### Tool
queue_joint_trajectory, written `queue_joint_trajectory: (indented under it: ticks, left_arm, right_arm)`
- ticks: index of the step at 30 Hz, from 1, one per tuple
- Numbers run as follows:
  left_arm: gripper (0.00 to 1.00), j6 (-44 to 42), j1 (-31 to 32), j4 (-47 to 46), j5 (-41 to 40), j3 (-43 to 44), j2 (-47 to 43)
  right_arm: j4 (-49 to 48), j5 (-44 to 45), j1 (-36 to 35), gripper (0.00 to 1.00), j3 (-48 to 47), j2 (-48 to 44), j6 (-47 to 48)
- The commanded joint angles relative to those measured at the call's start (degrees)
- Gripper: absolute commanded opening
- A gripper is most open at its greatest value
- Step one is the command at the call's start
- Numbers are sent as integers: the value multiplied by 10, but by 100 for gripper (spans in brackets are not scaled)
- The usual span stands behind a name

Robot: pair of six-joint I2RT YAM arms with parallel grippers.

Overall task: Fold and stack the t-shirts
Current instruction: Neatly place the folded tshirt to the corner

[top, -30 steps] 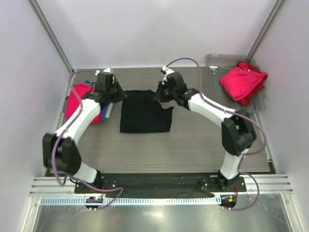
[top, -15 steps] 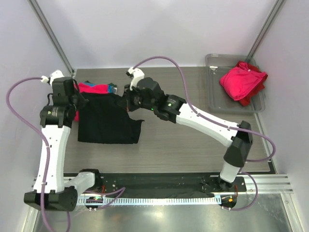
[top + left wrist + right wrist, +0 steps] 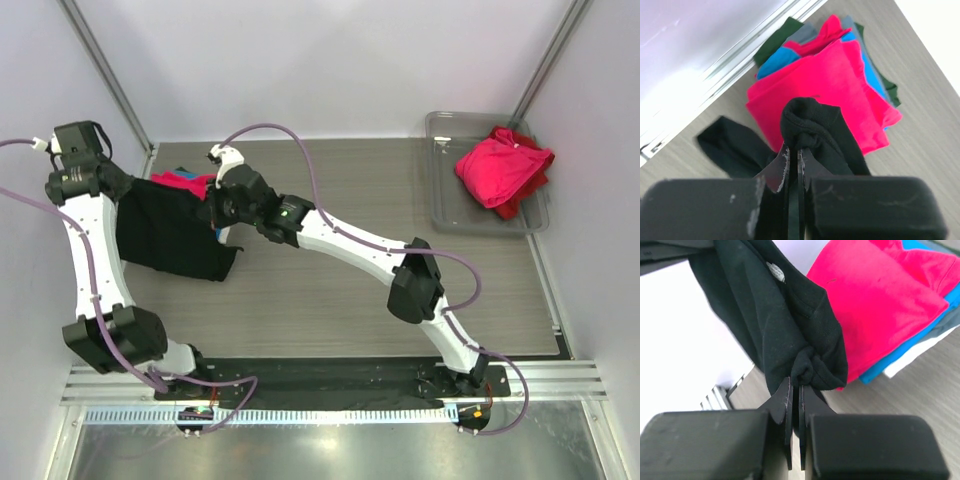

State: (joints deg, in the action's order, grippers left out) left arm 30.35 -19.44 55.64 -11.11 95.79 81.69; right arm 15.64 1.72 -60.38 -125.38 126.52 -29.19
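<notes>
The right gripper carries the black t-shirt's corner outward next, lowers it to the pink stack's far end and releases, as that end lies outward and below, still uncovered.
The folded black t-shirt hangs lifted at the table's left, over a stack of folded shirts with a pink one on top. My left gripper is shut on its left top corner; the bunched black cloth shows above the fingertips, with the pink shirt and teal-blue ones under it below. My right gripper is shut on the other corner, beside the pink stack.
A clear grey tray at the back right holds crumpled pink and red shirts. The enclosure's left wall and a metal post stand close to my left arm. Bare wood-grain tabletop lies between.
Both grippers have carried the black t-shirt leftward from the table's middle to above the folded stack at the left. The left arm has swung up and outward toward the wall.
</notes>
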Motion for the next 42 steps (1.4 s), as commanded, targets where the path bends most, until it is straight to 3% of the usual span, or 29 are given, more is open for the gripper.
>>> queue_joint_trajectory:
  ticks: [1, 15, 22, 27, 36, 42]
  left_arm:
    - [0, -8, -14, -20, 28, 61, 28]
    - [0, 20, -38, -46, 73, 157, 178]
    - [0, 60, -38, -111, 87, 186, 276]
    - [0, 75, -32, -144, 94, 247, 363]
    - [0, 105, -6, -213, 101, 336, 484]
    - [0, 112, 6, -243, 102, 336, 523]
  right_arm:
    - [-43, 30, -1, 1, -68, 7, -10]
    - [-126, 25, 66, 1, -142, 119, -75]
    - [-204, 13, 104, 1, -185, 196, -130]
    - [-291, 20, 124, 1, -178, 237, -150]
    - [-344, 15, 170, 1, -235, 316, -198]
    - [-375, -4, 182, 3, -220, 339, -214]
